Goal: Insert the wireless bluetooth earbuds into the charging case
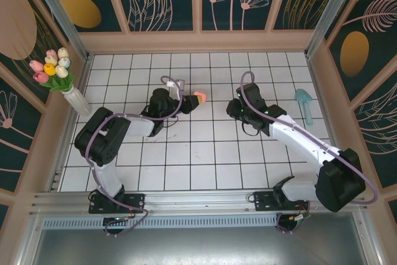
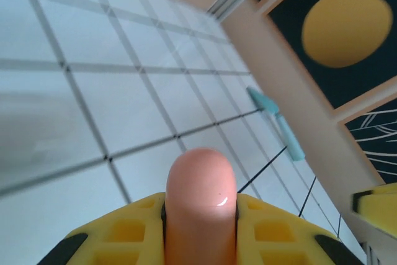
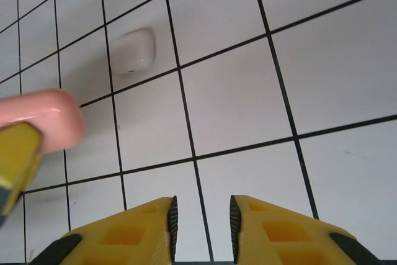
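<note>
My left gripper should move back and down onto bare tile short of the white case to release the salmon-pink case point(image 1: 200, 96), because it hangs above the tiles.
My left gripper point(image 1: 191, 100) is shut on a salmon-pink rounded charging case point(image 1: 200, 96), lifted off the tiles near the table's middle. Up close, the pink case point(image 2: 200, 190) sticks out between the yellow fingers point(image 2: 124, 237). A white charging case point(image 3: 131, 51) lies shut on the tiles just beyond it, and the same white case point(image 1: 180, 84) lies at the back. My right gripper point(image 1: 237, 108) hovers to the right of the pink case point(image 3: 38, 119). Its jaws point(image 3: 200, 212) stand open over bare tile with nothing between them. The earbuds are out of view.
A teal scoop-like tool point(image 1: 305, 103) lies at the right wall, also seen as the teal tool point(image 2: 277, 122) from the left wrist. A vase of tulips point(image 1: 59, 72) stands at the left wall. Wooden walls point(image 1: 198, 41) surround the tiled floor.
</note>
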You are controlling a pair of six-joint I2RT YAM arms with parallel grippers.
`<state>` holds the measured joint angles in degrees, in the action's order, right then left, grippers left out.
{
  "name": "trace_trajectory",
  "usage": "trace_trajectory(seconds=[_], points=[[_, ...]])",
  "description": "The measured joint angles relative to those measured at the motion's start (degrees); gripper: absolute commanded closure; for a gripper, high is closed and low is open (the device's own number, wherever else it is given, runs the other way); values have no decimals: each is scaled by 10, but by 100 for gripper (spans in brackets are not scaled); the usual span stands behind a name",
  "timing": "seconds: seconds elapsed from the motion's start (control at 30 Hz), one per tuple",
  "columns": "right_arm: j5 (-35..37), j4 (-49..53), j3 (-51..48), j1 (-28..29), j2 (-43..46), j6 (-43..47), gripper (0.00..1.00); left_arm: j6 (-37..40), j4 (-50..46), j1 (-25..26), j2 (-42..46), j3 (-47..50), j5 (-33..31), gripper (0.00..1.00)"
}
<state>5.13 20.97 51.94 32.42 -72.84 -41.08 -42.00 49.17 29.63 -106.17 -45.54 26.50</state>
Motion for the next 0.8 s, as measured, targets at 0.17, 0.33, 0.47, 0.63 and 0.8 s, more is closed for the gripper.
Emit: trace_trajectory(seconds=[0.17, 0.33, 0.47, 0.63, 0.8], points=[[11, -20, -22, -1, 36, -15, 62, -66, -42, 0, -37, 2, -1, 97], [15, -24, -33, -3, 64, -15, 55, -104, -74, 0, -63, 8, -9, 86], [15, -24, -38, -12, 88, -13, 36, -115, -84, 0, -60, 9, -14, 43], [20, -21, -38, -47, 111, -4, 1, -99, -152, 4, -9, -8, -46, 2], [30, -9, -38, -90, 132, 9, 1, -59, -300, -21, 56, -9, -122, 1]])
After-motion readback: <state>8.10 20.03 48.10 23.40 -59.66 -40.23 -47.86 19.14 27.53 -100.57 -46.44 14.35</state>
